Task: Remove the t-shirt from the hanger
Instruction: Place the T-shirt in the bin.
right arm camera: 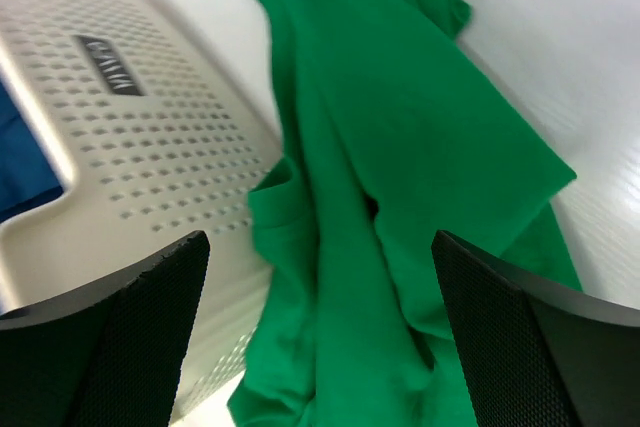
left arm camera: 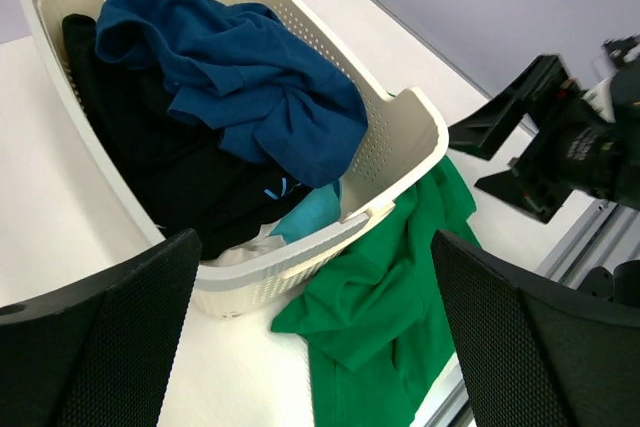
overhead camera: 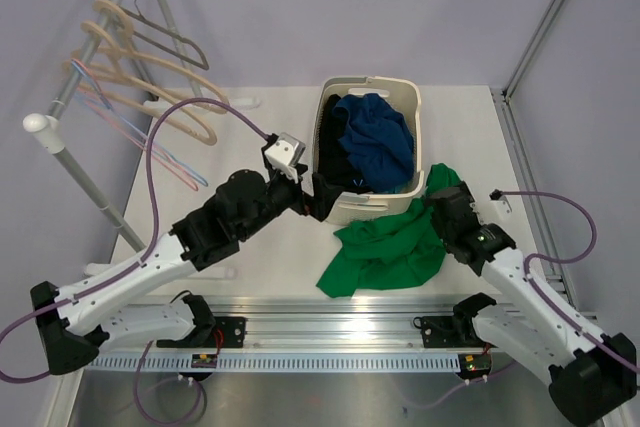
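The raised cloth of the green t-shirt lies below my open fingers. My right gripper will next move down, slightly toward the basket, to the bunched folds of the t-shirt.
A green t-shirt (overhead camera: 385, 247) lies crumpled on the white table, against the front right of the basket; no hanger shows in it. Several bare hangers (overhead camera: 150, 77) hang on the rack at the far left. My left gripper (overhead camera: 318, 197) is open at the basket's front left corner; its wrist view looks over the basket to the t-shirt (left arm camera: 390, 297), and nothing sits between its fingers (left arm camera: 100, 337). My right gripper (overhead camera: 443, 202) hovers open just above the t-shirt (right arm camera: 400, 147), with green cloth below the gap and no contact visible.
A cream laundry basket (overhead camera: 405, 97) stands at mid table, holding a blue garment (overhead camera: 380, 137) and black clothes (left arm camera: 150, 147). The rack's white pole (overhead camera: 70, 162) slants along the left side. Metal frame posts (overhead camera: 545, 17) stand at the right.
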{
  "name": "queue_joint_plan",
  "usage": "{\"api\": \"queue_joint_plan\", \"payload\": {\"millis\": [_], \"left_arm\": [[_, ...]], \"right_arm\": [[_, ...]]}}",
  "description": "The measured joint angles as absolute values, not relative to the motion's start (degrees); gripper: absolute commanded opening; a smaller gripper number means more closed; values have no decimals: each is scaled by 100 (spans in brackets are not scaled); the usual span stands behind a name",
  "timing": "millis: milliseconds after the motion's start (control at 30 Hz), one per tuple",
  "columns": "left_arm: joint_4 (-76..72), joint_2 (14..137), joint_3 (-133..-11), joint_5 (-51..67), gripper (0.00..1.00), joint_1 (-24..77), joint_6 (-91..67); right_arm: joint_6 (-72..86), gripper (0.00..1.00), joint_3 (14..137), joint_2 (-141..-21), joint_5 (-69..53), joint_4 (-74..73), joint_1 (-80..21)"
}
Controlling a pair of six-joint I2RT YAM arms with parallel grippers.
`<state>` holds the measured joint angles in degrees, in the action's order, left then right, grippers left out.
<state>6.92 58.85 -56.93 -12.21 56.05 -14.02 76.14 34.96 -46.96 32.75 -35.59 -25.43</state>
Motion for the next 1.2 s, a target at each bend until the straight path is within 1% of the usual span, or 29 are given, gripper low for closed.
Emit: {"api": "queue_joint_plan", "payload": {"millis": [133,267,433,633,733,800,833,867,900,967,1067,1167,1200], "left_arm": [[607,5352,-5269,-1225,99,5662,-1492],[513,4744,-4652,-1269,99,5680,-1584],[357,4110,-3752,-1608,99,5686,-1660],[73,3492,-3380,-2025,99,5690,-1673],[-97,3312,-3229,-2115,99,5690,-1684],[-163,3295,-3212,-2152,99,5690,-1695],[-191,3297,-3212,-2158,99,5690,-1697],[-222,3299,-3210,-2169,99,5690,-1699],[-248,3308,-3205,-2182,99,5690,-1699],[-307,3293,-3164,-2255,99,5690,-1708],[-366,3197,-3024,-2397,99,5690,-1728],[-366,3048,-2906,-2488,99,5690,-1747],[-379,2989,-2880,-2508,99,5690,-1750]], "right_arm": [[8272,99,3489,-5428,3223,-3548,-2543],[8805,100,3385,-5913,3162,-3288,-2543],[9325,94,2845,-5955,3140,-2679,-2543],[9649,95,2606,-6014,3153,-2349,-2543],[9745,95,2628,-6235,3183,-2298,-2543],[9800,88,2733,-6418,3208,-2309,-2543],[9826,61,2775,-6482,3218,-2316,-2543],[9843,27,2786,-6514,3234,-2322,-2543],[9955,1,2775,-6497,3240,-2357,-2543],[10208,0,2609,-6213,3262,-2359,-2543],[10250,0,2436,-5162,3575,-2738,-2543],[9741,0,2775,-4034,4147,-3242,-2543],[9172,0,3004,-3704,4357,-3221,-2543]]}}
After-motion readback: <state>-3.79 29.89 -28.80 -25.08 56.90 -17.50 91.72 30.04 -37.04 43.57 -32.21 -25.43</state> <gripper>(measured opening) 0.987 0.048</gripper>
